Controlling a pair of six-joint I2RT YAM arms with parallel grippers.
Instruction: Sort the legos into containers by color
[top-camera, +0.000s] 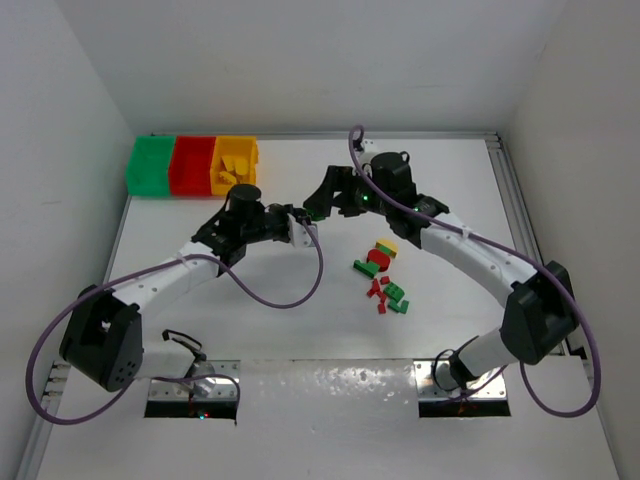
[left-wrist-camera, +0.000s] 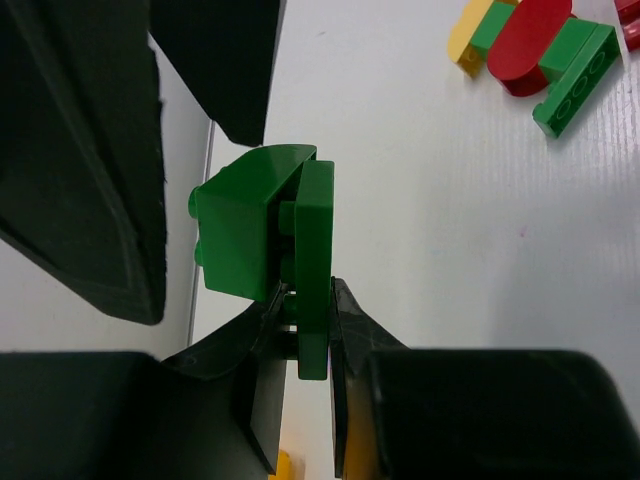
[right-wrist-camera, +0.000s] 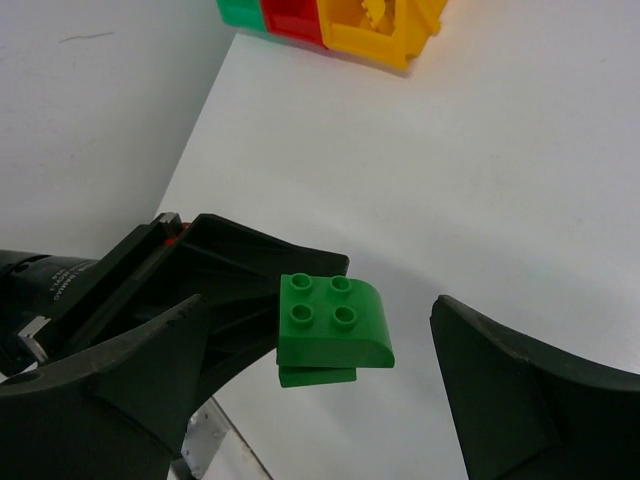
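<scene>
The flat plate and the green container (top-camera: 151, 167) are both green. My left gripper will next go outward and to the left in the top view, over the container, and let go of the plate there.
My left gripper (left-wrist-camera: 305, 300) is shut on a green lego (left-wrist-camera: 265, 235), a flat plate with a curved brick stuck on its side, held above the table. My right gripper (right-wrist-camera: 320, 330) is open, its fingers (right-wrist-camera: 500, 390) standing on either side of that green lego (right-wrist-camera: 330, 320) without touching it. From above, both grippers meet at mid-table around the green lego (top-camera: 308, 213). The loose legos (top-camera: 385, 275), red, green and yellow, lie in a small pile to the right. The containers stand at the back left: green (top-camera: 150, 165), red (top-camera: 190, 165), and yellow (top-camera: 235, 160), which holds yellow pieces.
White walls close in the table on the left, back and right. A metal rail (top-camera: 505, 190) runs along the right edge. Purple cables (top-camera: 300, 290) hang from both arms. The pile (left-wrist-camera: 530, 50) shows at the top right of the left wrist view.
</scene>
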